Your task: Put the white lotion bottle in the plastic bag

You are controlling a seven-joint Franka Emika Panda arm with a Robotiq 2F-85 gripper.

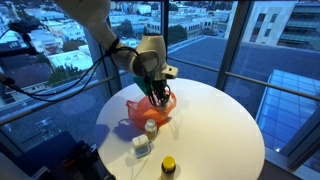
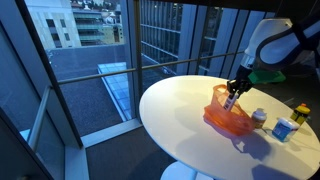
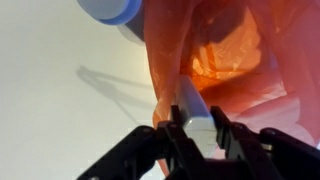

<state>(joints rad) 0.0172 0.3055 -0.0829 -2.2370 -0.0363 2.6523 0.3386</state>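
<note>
My gripper has the small white lotion bottle already pointing into the bag's opening [image 1: 155,107] [image 3: 218,73], so next it will shift slightly and lower the bottle a little, then open to let it go in the bag.
The orange plastic bag [image 1: 146,112] lies on the round white table [image 1: 215,120]; it also shows in an exterior view [image 2: 226,118] and fills the right half of the wrist view [image 3: 240,60]. My gripper [image 1: 156,92] hangs over the bag's mouth, seen too in an exterior view [image 2: 232,97]. In the wrist view the gripper [image 3: 198,128] is shut on the white lotion bottle [image 3: 193,108], which points into the bag's opening.
A small white bottle [image 1: 150,128], a blue-and-white tub [image 1: 141,146] and a yellow-capped jar [image 1: 168,166] stand near the bag; they also show in an exterior view [image 2: 259,118], [image 2: 285,129], [image 2: 301,114]. Glass walls surround the table.
</note>
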